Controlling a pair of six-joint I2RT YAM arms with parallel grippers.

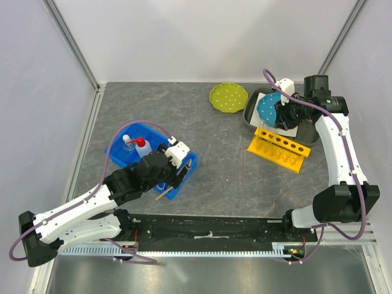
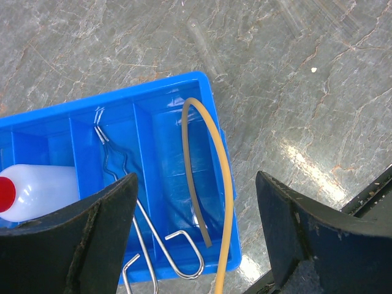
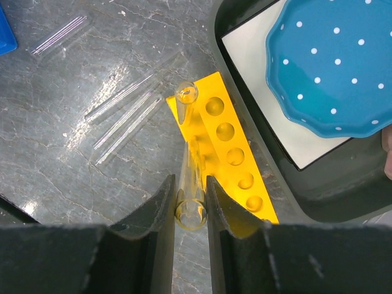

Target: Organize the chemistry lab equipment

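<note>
I should next move my right gripper slightly toward the standing tube and lower the clear glass tube (image 3: 191, 211) into the yellow rack (image 3: 236, 156), where its lower end points.
A blue divided bin (image 1: 119, 160) holds the squeeze bottle with its red cap (image 1: 141, 147) and a tiny flask (image 1: 127, 142). In the left wrist view the bin (image 2: 184, 98) also holds wire tongs (image 2: 147, 226) and a tan rubber tube (image 2: 223, 184) that hangs over its near edge. My left gripper (image 2: 196, 184) hovers open above that end of the bin, holding nothing. My right gripper (image 3: 191, 184) is shut on a clear glass tube (image 3: 191, 211), held just above the yellow rack (image 3: 236, 156). Another tube (image 3: 186, 98) stands in the rack's end hole.
Several loose glass tubes (image 3: 122, 119) lie on the grey table left of the rack, and one more (image 2: 205, 49) beyond the bin. A blue dotted plate (image 3: 331, 67) sits in a dark tray (image 3: 318, 196) behind the rack. A green plate (image 1: 228, 97) lies behind.
</note>
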